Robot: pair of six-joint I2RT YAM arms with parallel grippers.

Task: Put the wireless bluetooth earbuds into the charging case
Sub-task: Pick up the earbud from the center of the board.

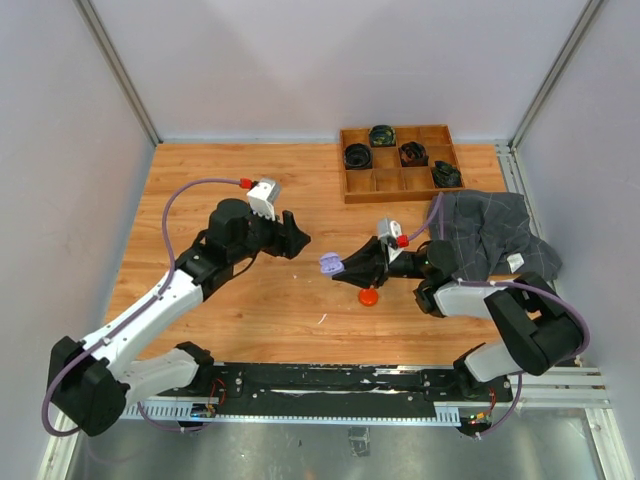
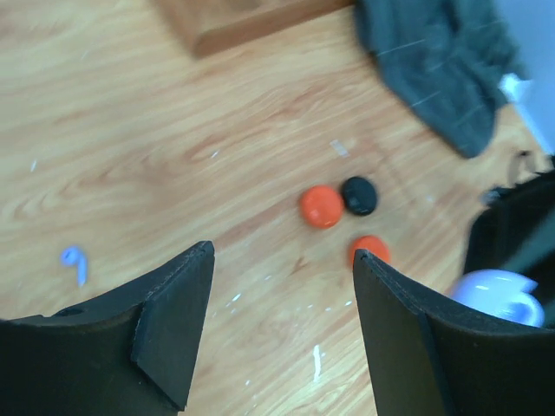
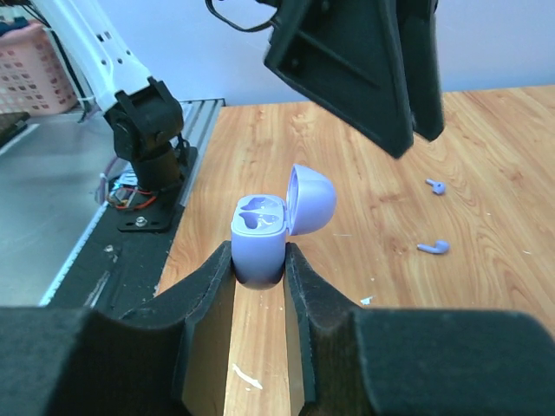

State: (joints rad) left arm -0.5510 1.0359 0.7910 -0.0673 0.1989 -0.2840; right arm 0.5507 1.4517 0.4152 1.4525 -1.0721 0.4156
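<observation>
Both hollows of the case look empty, so next I need to tip my left gripper downward and lower it to the left in the top view, onto the head of the earbud nearer the case.
My right gripper (image 3: 260, 253) is shut on a pale lilac charging case (image 3: 259, 234), held upright above the table with its lid open and both wells showing empty. The case also shows in the top view (image 1: 331, 264) and at the right edge of the left wrist view (image 2: 497, 293). Two lilac earbuds (image 3: 434, 247) (image 3: 435, 185) lie on the wood beyond it; one shows in the left wrist view (image 2: 75, 259). My left gripper (image 2: 283, 253) is open and empty, hovering above the table just left of the case (image 1: 297, 240). Two orange-red pieces (image 2: 322, 206) (image 2: 370, 249) and a black one (image 2: 359, 195) lie together.
A wooden compartment tray (image 1: 400, 186) with several black round cases stands at the back right. A grey cloth (image 1: 490, 235) lies crumpled on the right, next to my right arm. Thin white slivers (image 2: 316, 360) dot the wood. Walls enclose the table on three sides.
</observation>
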